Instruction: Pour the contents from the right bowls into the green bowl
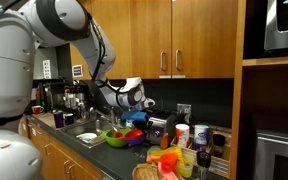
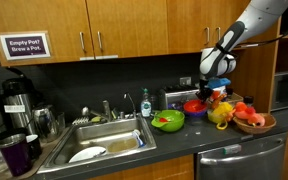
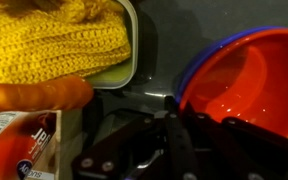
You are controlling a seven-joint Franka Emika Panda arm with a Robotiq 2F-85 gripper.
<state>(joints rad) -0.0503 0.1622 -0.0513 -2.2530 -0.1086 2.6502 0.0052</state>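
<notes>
The empty-looking red bowl goes down next onto the countertop [image 2: 197, 126] beside the green bowl, since that lies below, and my gripper releases the red bowl's rim.
In the wrist view a small red bowl [image 3: 249, 70] sits nested inside a blue bowl [image 3: 192, 72]; the red bowl looks empty. My gripper [image 3: 199, 120] is low over them, with one finger outside the rim and the other inside, closed on the rim. In an exterior view the gripper [image 2: 212, 92] is right of the lime-green bowl [image 2: 168, 121], just above the red bowl [image 2: 195, 106]. The gripper [image 1: 139, 104], green bowl [image 1: 117, 137] and red bowl [image 1: 135, 132] also show in an exterior view.
A yellow knitted item [image 3: 54, 40] lies in a pale container, with an orange carrot-like piece [image 3: 39, 95] beside it. A wicker fruit basket [image 2: 254, 122] stands at the counter's end. The sink [image 2: 104, 140] is left of the green bowl, and cabinets hang above.
</notes>
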